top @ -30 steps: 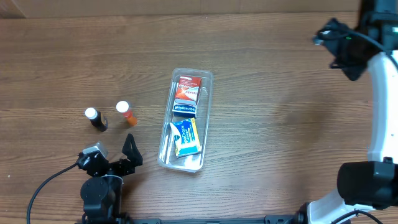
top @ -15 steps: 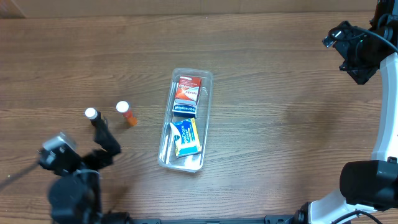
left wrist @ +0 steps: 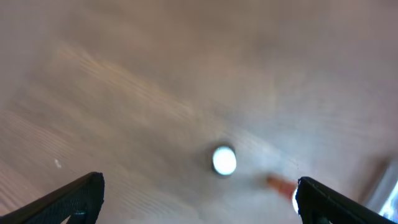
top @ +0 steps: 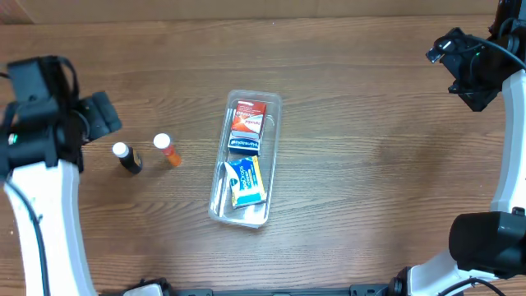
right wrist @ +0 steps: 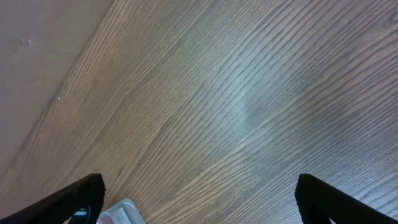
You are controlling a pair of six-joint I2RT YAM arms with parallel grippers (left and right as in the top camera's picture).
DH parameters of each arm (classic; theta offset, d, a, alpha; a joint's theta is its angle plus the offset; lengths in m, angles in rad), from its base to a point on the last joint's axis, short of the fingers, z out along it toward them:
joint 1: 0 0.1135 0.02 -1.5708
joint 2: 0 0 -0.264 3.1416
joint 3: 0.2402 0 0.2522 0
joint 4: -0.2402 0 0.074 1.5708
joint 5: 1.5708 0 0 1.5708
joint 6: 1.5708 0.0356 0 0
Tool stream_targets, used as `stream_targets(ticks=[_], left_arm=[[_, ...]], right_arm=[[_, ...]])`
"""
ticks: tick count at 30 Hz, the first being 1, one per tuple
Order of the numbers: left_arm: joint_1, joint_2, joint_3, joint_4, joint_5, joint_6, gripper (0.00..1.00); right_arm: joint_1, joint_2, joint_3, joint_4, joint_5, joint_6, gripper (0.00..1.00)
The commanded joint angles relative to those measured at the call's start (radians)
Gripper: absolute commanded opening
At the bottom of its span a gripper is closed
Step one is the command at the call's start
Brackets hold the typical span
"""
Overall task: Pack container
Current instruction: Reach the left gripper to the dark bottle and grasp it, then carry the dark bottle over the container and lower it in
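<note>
My left gripper moves down toward the black bottle and around its white cap next. The black bottle stands with the cap facing up below my open fingers.
The clear plastic container (top: 272, 156) lies lengthwise at the table's middle. It holds a red box (top: 250, 113), a dark blue box (top: 244, 142) and a blue and yellow box (top: 246, 181). A black bottle with a white cap (top: 127, 158) and an orange bottle with a white cap (top: 167, 150) stand to its left; both show blurred in the left wrist view, the black one (left wrist: 224, 160) and the orange one (left wrist: 280, 184). My left gripper (top: 100, 115) is open and empty, up and left of the bottles. My right gripper (top: 452, 56) is open and empty at the far right.
The wooden table (top: 370, 164) carries nothing else. A corner of the container shows at the bottom left of the right wrist view (right wrist: 121, 211).
My left arm has swung from the table's front edge up to the left side, above and left of the bottles. The right arm shifted slightly right, then held still.
</note>
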Motion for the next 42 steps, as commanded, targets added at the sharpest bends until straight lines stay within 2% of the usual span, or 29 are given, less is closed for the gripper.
stream_targets(ticks=[1, 6, 7, 9, 11, 15, 18, 23, 27, 29, 34, 36, 40, 42], left_arm=[[0.016, 0.146, 0.021, -0.089, 0.048, -0.08, 1.0], [0.017, 0.377, 0.02, -0.142, 0.098, -0.014, 0.98], [0.017, 0.421, 0.02, -0.142, 0.129, 0.008, 0.95], [0.017, 0.48, 0.02, -0.148, 0.173, 0.052, 0.78], [0.017, 0.523, 0.02, -0.143, 0.185, 0.08, 0.75], [0.017, 0.543, 0.02, -0.101, 0.174, 0.125, 0.66], [0.018, 0.543, 0.02, -0.088, 0.095, 0.127, 0.56], [0.027, 0.543, 0.02, -0.026, 0.071, 0.128, 0.5], [0.026, 0.543, 0.021, -0.042, 0.084, 0.127, 0.29], [0.026, 0.54, 0.031, -0.059, 0.123, 0.126, 0.24], [0.025, 0.522, 0.185, -0.23, 0.136, 0.087, 0.14], [0.015, 0.504, 0.312, -0.319, 0.18, 0.077, 0.13], [-0.039, 0.444, 0.579, -0.486, 0.273, -0.034, 0.16], [-0.098, 0.401, 0.667, -0.51, 0.285, -0.08, 0.19]], right_arm=[[0.0, -0.01, 0.015, 0.005, -0.006, -0.007, 1.0], [0.0, -0.01, 0.015, 0.005, -0.006, -0.007, 1.0], [0.0, -0.01, 0.015, 0.005, -0.006, -0.007, 1.0], [0.0, -0.01, 0.015, 0.005, -0.006, -0.007, 1.0], [0.0, -0.01, 0.015, 0.004, -0.006, -0.007, 1.0], [0.0, -0.01, 0.015, 0.005, -0.006, -0.007, 1.0], [0.0, -0.01, 0.015, 0.004, -0.006, -0.007, 1.0], [0.0, -0.01, 0.015, 0.005, -0.006, -0.007, 1.0], [0.0, -0.01, 0.015, 0.005, -0.006, -0.007, 1.0], [0.0, -0.01, 0.015, 0.005, -0.006, -0.007, 1.0], [0.0, -0.01, 0.015, 0.005, -0.006, -0.007, 1.0], [0.0, -0.01, 0.015, 0.005, -0.006, -0.007, 1.0], [0.0, -0.01, 0.015, 0.004, -0.006, -0.007, 1.0], [0.0, -0.01, 0.015, 0.005, -0.006, -0.007, 1.0]])
